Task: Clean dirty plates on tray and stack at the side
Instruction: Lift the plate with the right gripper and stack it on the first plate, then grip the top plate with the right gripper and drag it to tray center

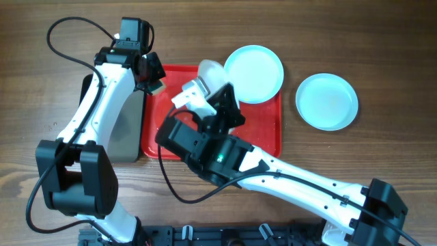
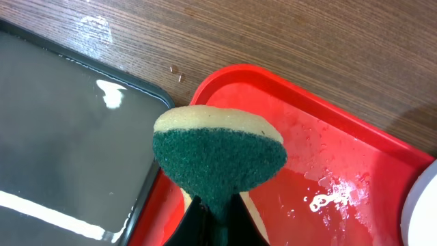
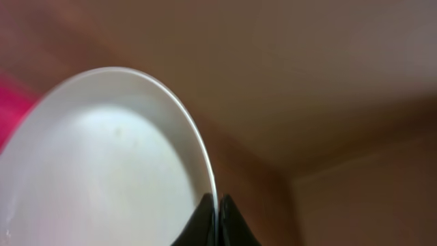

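Observation:
My right gripper levels the white plate (image 1: 210,71) down and to the right in the overhead view onto the mint-blue plate outside the tray (image 1: 327,102) next, already set aside for stacking.
The red tray (image 1: 265,126) lies in the middle of the table. My right gripper (image 1: 220,96) is shut on the rim of the white plate (image 1: 210,71) and holds it tilted on edge above the tray. In the right wrist view the jaws (image 3: 217,208) pinch the white plate's (image 3: 102,171) rim. One mint-blue plate (image 1: 254,73) rests on the tray's far right corner and overhangs the rim. The other mint-blue plate (image 1: 327,101) lies on the table to the right. My left gripper (image 1: 153,80) is shut on a green and yellow sponge (image 2: 218,160) over the tray's far left corner (image 2: 328,178).
A black tray with a grey wet bottom (image 1: 126,130) lies against the red tray's left side; it also shows in the left wrist view (image 2: 68,130). Water drops lie on the red tray floor. The right arm stretches across the front right of the table.

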